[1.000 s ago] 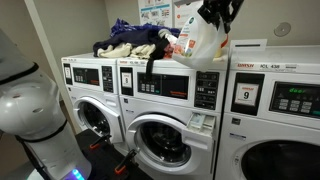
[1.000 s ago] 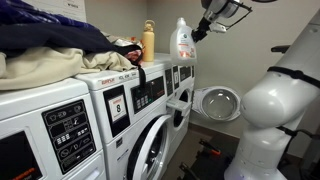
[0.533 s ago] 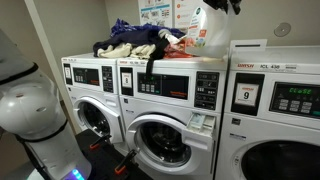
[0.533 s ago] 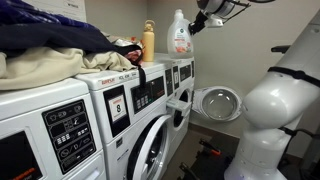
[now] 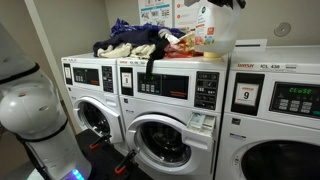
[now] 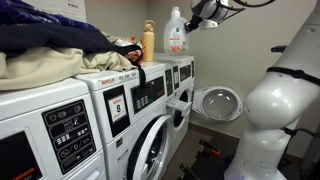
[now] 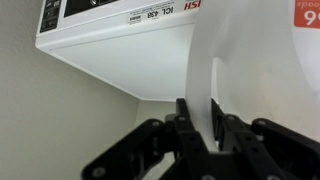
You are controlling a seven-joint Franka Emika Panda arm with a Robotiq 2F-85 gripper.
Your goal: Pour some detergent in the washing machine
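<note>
My gripper moves outward and down next to release the jug on the washer top [image 6: 159, 61] [image 7: 155, 70] beside the tan bottle, since that lies below and outward of it.
The detergent jug [image 5: 213, 28] is white with an orange, red and green label. It stands upright over the top of the washing machine [image 5: 160, 140], the middle washer with the open detergent drawer. It also shows in an exterior view [image 6: 176, 32]. My gripper [image 5: 226, 5] comes in from above and is shut on the jug's handle. In the wrist view the white handle [image 7: 200, 80] runs between the black fingers of the gripper [image 7: 200, 115], with the jug's body [image 7: 270, 60] to the right. I cannot tell whether the jug rests on the washer top.
A heap of clothes [image 5: 130, 42] lies on the washer tops left of the jug. A tan bottle [image 6: 148, 42] stands nearby. The washer with the "9" sign [image 5: 275, 110] is on the right, a narrower washer [image 5: 90, 100] on the left. The arm's white body [image 6: 265, 110] fills one side.
The jug has swung from tilted to upright and moved slightly up and sideways over the washer top, still in the gripper.
</note>
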